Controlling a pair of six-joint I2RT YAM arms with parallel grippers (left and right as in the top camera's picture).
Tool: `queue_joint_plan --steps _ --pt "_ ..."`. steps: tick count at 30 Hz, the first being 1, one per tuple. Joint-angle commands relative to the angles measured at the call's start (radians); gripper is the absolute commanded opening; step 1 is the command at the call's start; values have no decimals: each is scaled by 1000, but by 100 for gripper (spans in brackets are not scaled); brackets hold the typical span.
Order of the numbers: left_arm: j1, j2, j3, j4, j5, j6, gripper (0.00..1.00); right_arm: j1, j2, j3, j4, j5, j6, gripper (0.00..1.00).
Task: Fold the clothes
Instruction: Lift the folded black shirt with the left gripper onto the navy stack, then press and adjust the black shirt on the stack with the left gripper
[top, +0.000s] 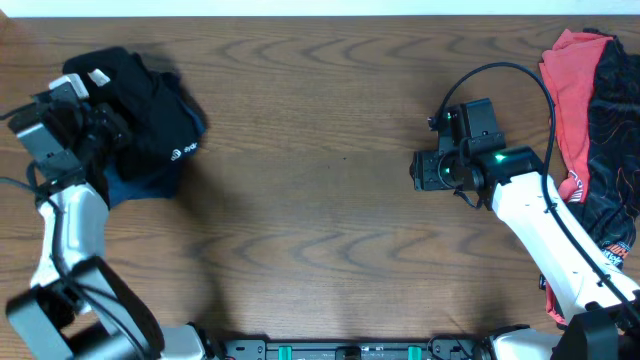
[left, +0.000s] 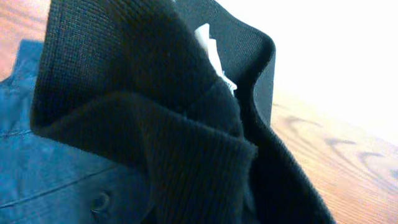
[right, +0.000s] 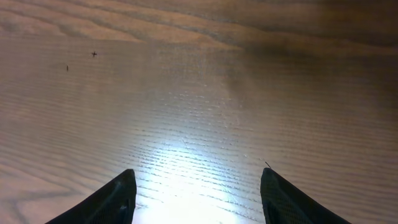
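The left gripper will next move toward the left in the overhead view, over the navy garment, and release the fabric there, because the black shirt (top: 150, 100) lies bunched.
The black shirt (top: 150, 100) lies bunched at the table's far left, showing a small white logo (top: 185, 152) and a white label (top: 98, 77), on top of a navy garment (top: 140, 185). My left gripper (top: 105, 128) is buried in its left side and shut on the fabric. In the left wrist view the ribbed black shirt (left: 155, 124) fills the frame and hides the fingers, with the navy garment (left: 37, 155) below it. My right gripper (top: 418, 170) hovers right of centre over bare wood. It stands open (right: 198, 193) with nothing between its fingers.
A red garment (top: 575, 90) and a black one with red print (top: 610, 130) are piled at the right edge, partly under my right arm (top: 540, 220). The wooden table (top: 320, 230) stretches between the two piles.
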Motion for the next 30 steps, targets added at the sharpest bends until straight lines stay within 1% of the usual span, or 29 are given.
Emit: queue_joint_plan --steps 1,4,7,8,9,10,11,12,16,19,22,26,30 --pt "23 24 13 34 -82 -6 6 -6 0 2 -5 11 -14 62" --pt "45 34 13 43 -133 -6 7 -6 0 2 0 11 -14 62" --pt "65 38 13 50 -143 -6 7 -6 0 2 4 11 -14 62" --pt "70 39 13 52 -156 -10 8 -6 0 2 4 11 -14 62" --pt "74 40 13 54 -180 -10 17 -6 0 2 3 10 -14 62" --pt "77 40 13 57 -197 -10 38 -6 0 2 3 10 -14 62" --pt "80 40 13 59 -213 -14 85 -6 0 2 3 10 -14 62" --pt "83 40 13 61 -224 -27 98 -6 0 2 2 11 -14 62" --pt "109 37 13 61 -209 -148 98 -6 0 2 -5 11 -14 62" --pt "122 19 13 60 -125 -156 98 -6 0 2 -16 11 -14 62" --pt "122 -11 13 39 -67 -197 98 -6 0 2 -18 11 -14 62" --pt "121 -24 13 -43 19 -216 98 -6 0 2 -18 11 -14 62" --pt "119 -22 9 -163 18 -219 98 -6 0 2 -18 11 -14 62"
